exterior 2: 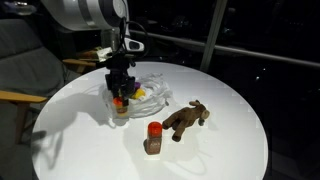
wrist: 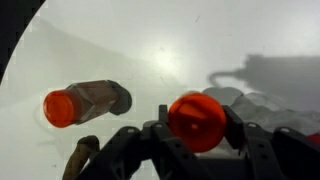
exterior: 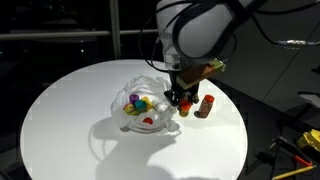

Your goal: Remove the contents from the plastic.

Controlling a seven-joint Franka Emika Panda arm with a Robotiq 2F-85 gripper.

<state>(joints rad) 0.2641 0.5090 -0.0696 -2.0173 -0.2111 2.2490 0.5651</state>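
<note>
My gripper will next move away from the clear plastic bag and down to the table [exterior: 199,127] [wrist: 135,61] beside the small brown bottle, because the table is bare there.
A clear plastic bag [exterior: 140,108] lies on the round white table [exterior: 70,100], with several colourful small items inside; it also shows in an exterior view [exterior 2: 148,90] and at the wrist view's right edge [wrist: 252,102]. My gripper [exterior: 182,97] hangs just beside the bag, above the table [exterior 2: 220,90], and is shut on a red round item [wrist: 195,122]. The gripper [exterior 2: 120,98] shows the same red item between its fingers in both exterior views.
A small brown bottle with a red cap [exterior 2: 153,138] stands on the table close to the gripper and also shows in the wrist view [wrist: 85,103]. A brown toy animal [exterior 2: 186,120] lies next to it. Dark windows and furniture surround the table.
</note>
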